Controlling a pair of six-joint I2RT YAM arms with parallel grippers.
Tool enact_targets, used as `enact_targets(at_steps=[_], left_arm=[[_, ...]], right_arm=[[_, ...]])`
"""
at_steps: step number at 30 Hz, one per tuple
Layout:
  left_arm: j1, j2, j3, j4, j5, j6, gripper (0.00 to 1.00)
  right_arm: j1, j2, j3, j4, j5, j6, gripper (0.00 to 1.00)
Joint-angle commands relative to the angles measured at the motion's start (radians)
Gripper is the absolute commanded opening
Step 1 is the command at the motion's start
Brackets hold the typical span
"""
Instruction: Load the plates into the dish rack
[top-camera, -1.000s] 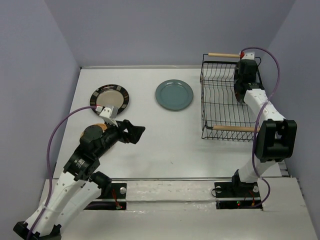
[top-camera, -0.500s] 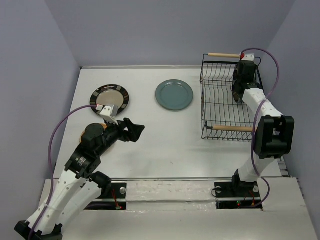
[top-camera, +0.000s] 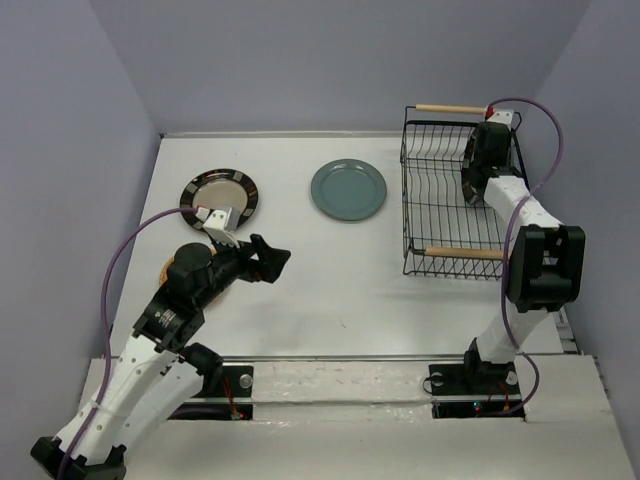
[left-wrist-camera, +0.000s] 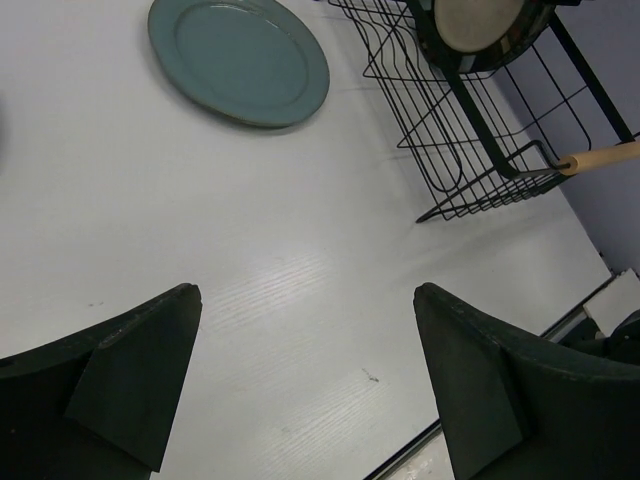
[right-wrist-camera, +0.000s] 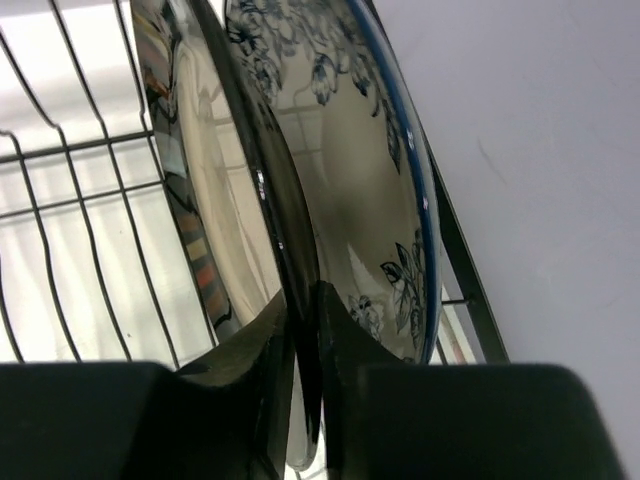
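My left gripper should go outward and to the right in the top view, then down onto the teal plate's rim opposite the rack, as that plate lies unracked.
My right gripper (right-wrist-camera: 300, 300) is shut on the rim of a dark-rimmed plate (right-wrist-camera: 215, 200) that stands on edge inside the black wire dish rack (top-camera: 440, 215). A white-and-blue floral plate (right-wrist-camera: 375, 170) stands right beside it, nearer the wall. In the top view the right gripper (top-camera: 483, 165) is over the rack's far right part. A second dark-rimmed plate (top-camera: 220, 195) and a teal plate (top-camera: 348, 190) lie flat on the table. My left gripper (top-camera: 270, 262) is open and empty above bare table. An orange-tan plate (top-camera: 167, 270) is mostly hidden under the left arm.
The rack has wooden rod handles at its far (top-camera: 447, 109) and near (top-camera: 465, 255) ends and stands close to the right wall. In the left wrist view the teal plate (left-wrist-camera: 240, 60) and the rack (left-wrist-camera: 470, 140) lie ahead. The table's front edge (left-wrist-camera: 480, 410) is near.
My right gripper has shifted slightly to the left with the dark-rimmed plate. My left arm has edged a little to the right; its gripper stays open.
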Motion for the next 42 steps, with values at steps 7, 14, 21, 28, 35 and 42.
enact_targets(at_steps=[7,14,21,28,35,42], left_arm=[[0.022,0.041,0.001,0.031,0.033,0.001,0.99],[0.034,0.070,0.003,0.035,0.041,-0.005,0.99],[0.037,0.133,0.012,0.043,0.039,-0.024,0.99],[0.038,0.256,-0.005,0.176,0.085,-0.180,0.96],[0.038,0.480,-0.009,0.447,0.004,-0.387,0.91],[0.038,0.844,0.163,0.554,-0.194,-0.445,0.89]], right_arm=[[-0.022,-0.049,0.045,0.121,0.047,0.058,0.64],[-0.022,-0.158,0.029,0.073,-0.034,0.107,0.72],[-0.022,-0.225,0.023,0.030,-0.144,0.205,0.74],[-0.022,-0.348,0.029,-0.033,-0.347,0.357,0.76],[0.021,-0.521,-0.116,-0.002,-0.549,0.492,0.74],[0.147,-0.811,-0.516,0.194,-0.717,0.694,0.72]])
